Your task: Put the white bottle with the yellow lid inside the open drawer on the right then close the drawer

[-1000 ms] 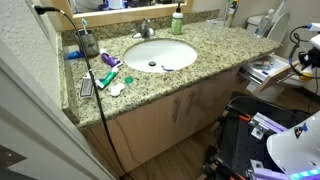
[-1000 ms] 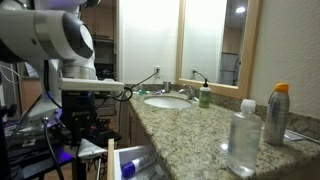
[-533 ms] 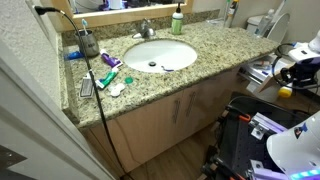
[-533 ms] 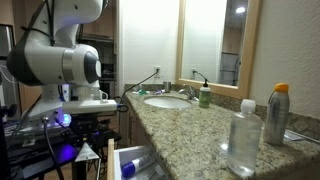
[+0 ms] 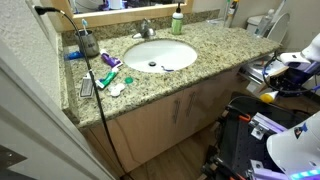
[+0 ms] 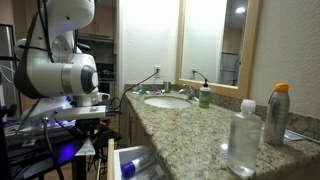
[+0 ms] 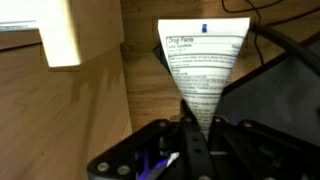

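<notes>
My gripper will next move up, then across and down inside the open drawer to release the white bottle (image 7: 200,60), because the bottle still hangs beside the drawer.
My gripper (image 7: 195,128) is shut on the white tube (image 7: 200,60), whose printed label fills the wrist view above the jaws. In an exterior view the gripper (image 5: 284,80) hangs to the right of the vanity with the tube's yellow lid (image 5: 268,97) pointing down and left, beside the open drawer (image 5: 258,70) that holds bottles and tubes. In an exterior view the arm and gripper (image 6: 88,112) stand just above and behind the open drawer (image 6: 135,160). The tube itself shows below the jaws there.
Granite counter (image 5: 210,55) with a sink (image 5: 158,53), faucet, green bottle (image 5: 177,20) and toiletries at its left end. A clear bottle (image 6: 242,140) and an orange-capped can (image 6: 277,113) stand on the near counter. Tan cabinet wood (image 7: 60,110) lies close beside the gripper.
The arm has come down and toward the vanity with the tube in its jaws; the yellow lid now shows lower, beside the open drawer.
</notes>
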Robot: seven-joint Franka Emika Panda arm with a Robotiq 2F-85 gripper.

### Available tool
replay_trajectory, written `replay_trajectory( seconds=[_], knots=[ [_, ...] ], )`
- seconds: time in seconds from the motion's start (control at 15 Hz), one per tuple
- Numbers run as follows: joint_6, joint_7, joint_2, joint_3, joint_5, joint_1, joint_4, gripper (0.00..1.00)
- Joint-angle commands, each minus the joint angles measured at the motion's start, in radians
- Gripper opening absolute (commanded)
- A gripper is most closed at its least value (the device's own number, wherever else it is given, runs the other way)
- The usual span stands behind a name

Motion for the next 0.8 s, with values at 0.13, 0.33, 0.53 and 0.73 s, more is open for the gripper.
replay_trajectory(
  seconds=[0.13, 0.33, 0.53, 0.73],
  knots=[
    [0.000, 0.083, 0.002, 0.122, 0.003, -0.133, -0.020, 0.07],
    [0.000, 0.088, 0.002, 0.149, 0.005, -0.180, -0.024, 0.07],
    [0.000, 0.046, -0.008, 0.229, 0.049, -0.274, -0.038, 0.02],
    [0.000, -0.184, -0.057, 0.435, 0.288, -0.485, -0.127, 0.02]
  ],
)
